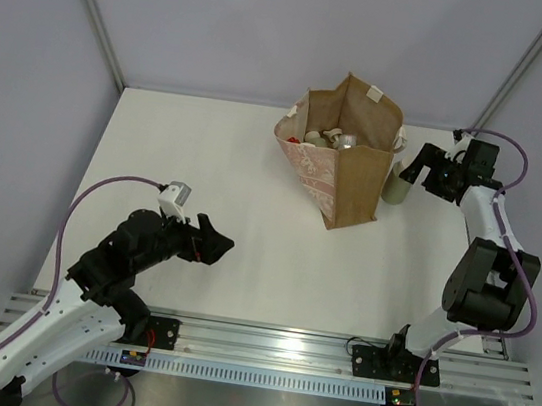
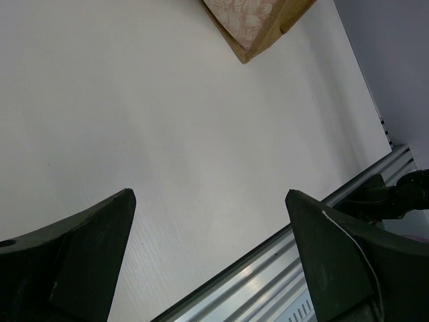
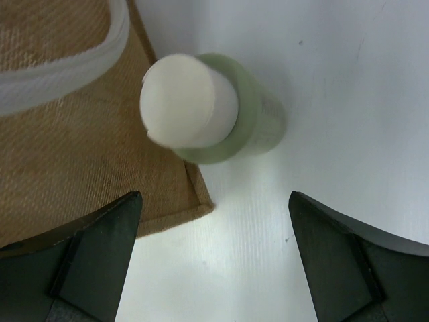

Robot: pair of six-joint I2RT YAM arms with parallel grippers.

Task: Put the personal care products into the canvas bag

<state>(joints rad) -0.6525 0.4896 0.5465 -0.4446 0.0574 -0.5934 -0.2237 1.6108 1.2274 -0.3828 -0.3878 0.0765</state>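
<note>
My right gripper's open fingers are still short of the bottle. They need to move outward and slightly down next, around the bottle's part under the white cap.
The tan canvas bag stands upright at the back middle of the table, its pinkish patterned side facing left, with several care products inside. One pale cream-green bottle with a white cap stands upright on the table against the bag's right side; in the right wrist view the bottle sits beside the bag's wall. My right gripper hovers open just above and right of that bottle, holding nothing. My left gripper is open and empty near the front left, over bare table. A corner of the bag shows in the left wrist view.
The white table is bordered by grey walls. An aluminium rail runs along the near edge, where both arm bases are bolted. Purple cables loop off both arms.
</note>
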